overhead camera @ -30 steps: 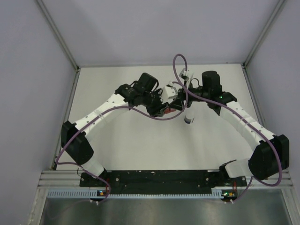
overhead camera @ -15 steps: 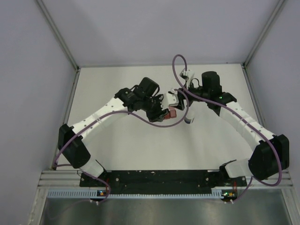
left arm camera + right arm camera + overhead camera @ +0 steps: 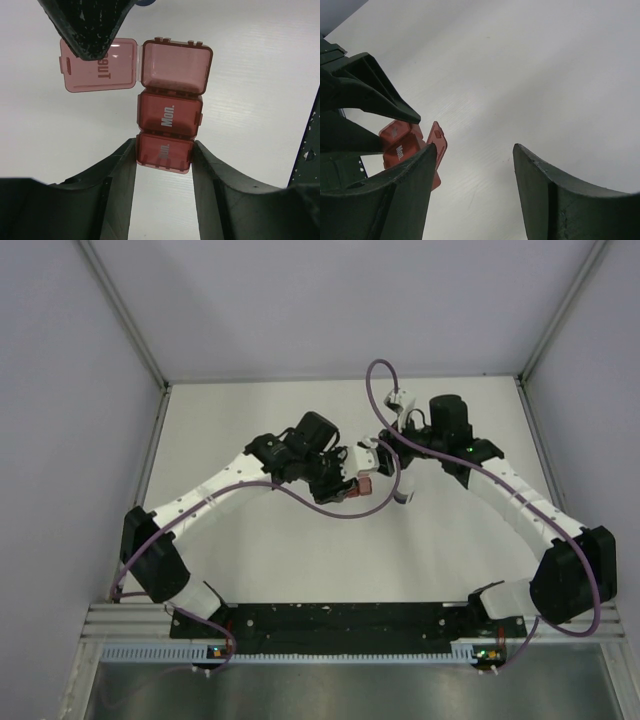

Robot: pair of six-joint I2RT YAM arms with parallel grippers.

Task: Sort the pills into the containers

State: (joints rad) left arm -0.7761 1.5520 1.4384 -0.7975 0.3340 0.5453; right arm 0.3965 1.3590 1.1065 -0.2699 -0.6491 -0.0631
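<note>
My left gripper brings the containers down and to the left in the top view next, to release them on the bare tabletop, as the far container's lid stands open.
The containers (image 3: 170, 115) are a dark red-brown strip of three joined compartments, held above the white table (image 3: 300, 550). My left gripper (image 3: 165, 145) is shut on the nearest compartment, one finger on each side. The far compartment stands open, its lid (image 3: 100, 65) flipped out to the left. In the top view the containers (image 3: 366, 483) sit at the tip of the left gripper (image 3: 352, 480). My right gripper (image 3: 475, 147) is open with nothing between its fingers, right beside the containers (image 3: 400, 145). One of its fingers (image 3: 85, 25) overlaps the lid. No pills show.
A small white cylinder with a dark end (image 3: 403, 490) lies on the table under the right arm. Purple cables (image 3: 385, 390) loop over both wrists. Grey walls (image 3: 80, 440) enclose the table on three sides.
The left arm has moved its wrist slightly nearer, bringing the containers into clearer view beside the right gripper. The right arm has hardly moved.
</note>
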